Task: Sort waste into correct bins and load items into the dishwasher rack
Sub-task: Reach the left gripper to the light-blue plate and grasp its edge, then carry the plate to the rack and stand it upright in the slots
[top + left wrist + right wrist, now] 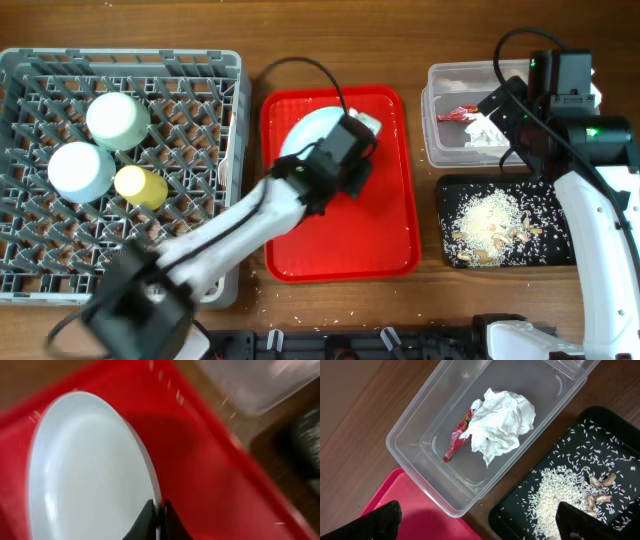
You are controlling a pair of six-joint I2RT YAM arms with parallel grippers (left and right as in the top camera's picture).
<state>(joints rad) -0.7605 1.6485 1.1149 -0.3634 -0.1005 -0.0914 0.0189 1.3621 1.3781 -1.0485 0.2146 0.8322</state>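
Note:
My left gripper holds the plate (pixel 305 133) and next needs to lift it across to the left in the overhead view and lower it into the rack's empty slots beside the green bowl.
My left gripper (pixel 362 128) is shut on the rim of the large pale-blue plate (pixel 305 133), which stands tilted over the red serving tray (pixel 340 240); the left wrist view shows the fingers (pixel 159 510) pinching the plate's edge (pixel 90 470). My right gripper (pixel 480 522) is open and empty above the clear tub (pixel 425 455), which holds the white tissue (pixel 502 420) and red wrapper (pixel 457 440). The black tray (pixel 560 250) holds rice scraps (pixel 490 225). The grey rack (pixel 40 200) holds the green bowl (pixel 118 120), small blue dish (pixel 81 170) and yellow cup (pixel 141 186).
Loose rice grains lie on the wooden table (pixel 430 300) by the red tray's right edge and front. The clear tub (pixel 445 150) sits behind the black tray at the right. The fork and chopsticks are out of view.

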